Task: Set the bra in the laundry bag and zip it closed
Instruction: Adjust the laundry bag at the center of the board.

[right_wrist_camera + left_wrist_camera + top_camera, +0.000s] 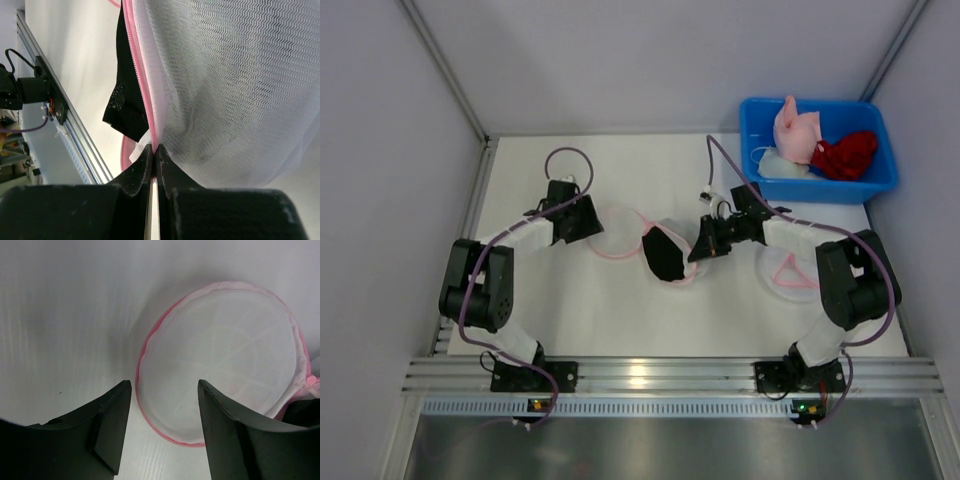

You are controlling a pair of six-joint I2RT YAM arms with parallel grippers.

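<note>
The pink rim farthest from the bra [138, 385] shows below my left gripper, within its open gap, so I should next move that gripper down slightly, with its fingers astride the rim, and close.
The laundry bag [623, 232] is white mesh with a pink zipper rim, lying opened out at the table's middle. The black bra [665, 252] rests in the bag's right half. My right gripper [697, 250] is shut on the pink zipper edge [154, 135] of that half and lifts the mesh [230, 90], with the bra [127, 95] showing beside the zipper. My left gripper [590, 222] hangs open over the left rim of the bag's left half [220, 360]. Nothing sits between its fingers [112, 425].
A blue bin [880, 185] at the back right holds pink and red garments. Another pink-rimmed mesh bag [782, 272] lies under my right arm. Grey walls close the table's left, back and right sides. An aluminium rail [650, 375] runs along the near edge.
</note>
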